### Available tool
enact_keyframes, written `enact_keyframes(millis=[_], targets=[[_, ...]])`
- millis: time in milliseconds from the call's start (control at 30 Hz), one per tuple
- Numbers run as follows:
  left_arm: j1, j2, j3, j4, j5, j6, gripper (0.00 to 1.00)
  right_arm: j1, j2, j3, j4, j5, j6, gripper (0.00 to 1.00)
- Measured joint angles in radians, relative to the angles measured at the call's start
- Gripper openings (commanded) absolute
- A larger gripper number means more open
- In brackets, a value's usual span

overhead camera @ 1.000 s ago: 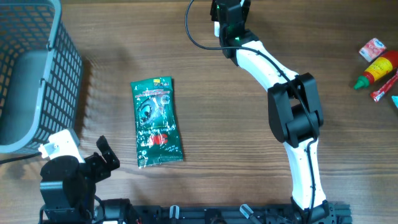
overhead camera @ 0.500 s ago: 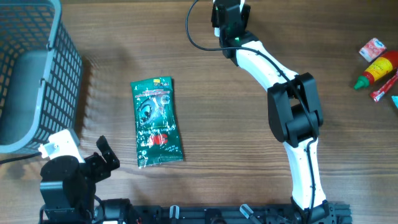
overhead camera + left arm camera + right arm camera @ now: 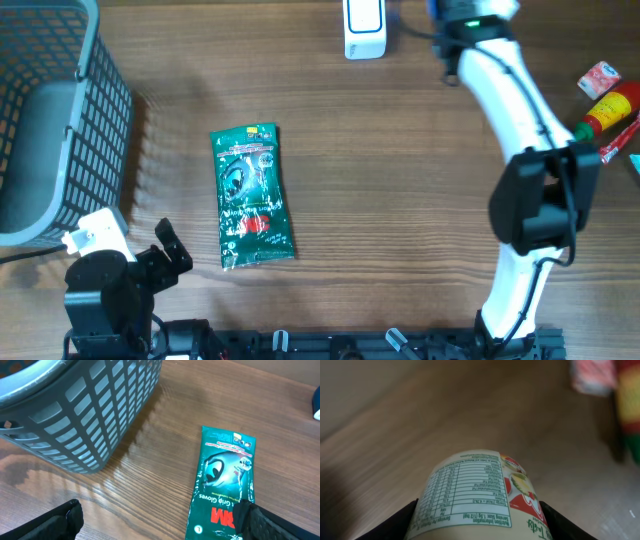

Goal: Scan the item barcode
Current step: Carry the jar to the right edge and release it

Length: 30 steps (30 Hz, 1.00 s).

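The spot beside the sauce bottle's cap is to my right gripper's right in the overhead view, so it will move back and down there next to release the container.
In the right wrist view a cream container (image 3: 470, 497) with a nutrition table and a fruit picture on its label fills the space between the black fingers of my right gripper (image 3: 477, 522), which is shut on it. No barcode shows on the visible side. In the overhead view the right arm (image 3: 505, 90) reaches to the table's far edge, and its gripper is cut off by the frame there. A white scanner (image 3: 363, 28) lies at the far edge, left of that arm. My left gripper (image 3: 165, 527) stands open and empty near the front left.
A green glove packet (image 3: 252, 195) lies flat left of centre, its near end by my left gripper's right finger (image 3: 270, 522). A grey mesh basket (image 3: 95, 120) stands at the far left. A red pouch (image 3: 600, 78) and a sauce bottle (image 3: 608, 110) lie at the right edge.
My right arm has swung to the right, away from above the white scanner, which now shows. The left arm and the glove packet have not moved.
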Motion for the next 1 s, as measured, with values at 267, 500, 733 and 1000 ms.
enact_keyframes(millis=[267,500,733,1000], targets=[[0.000,0.000,0.000,0.000,0.000,0.000,1.00,-0.200,0.007,-0.059,-0.035,-0.198,0.319,0.62],[0.000,0.000,0.000,0.000,0.000,0.000,1.00,-0.294,0.048,-0.130,0.007,-0.246,0.388,0.64],[0.000,0.000,0.000,0.000,0.000,0.000,1.00,-0.418,0.072,-0.130,0.056,-0.287,0.307,1.00],[0.000,0.000,0.000,0.000,0.000,0.000,1.00,-0.407,0.072,-0.130,0.032,-0.303,0.330,1.00]])
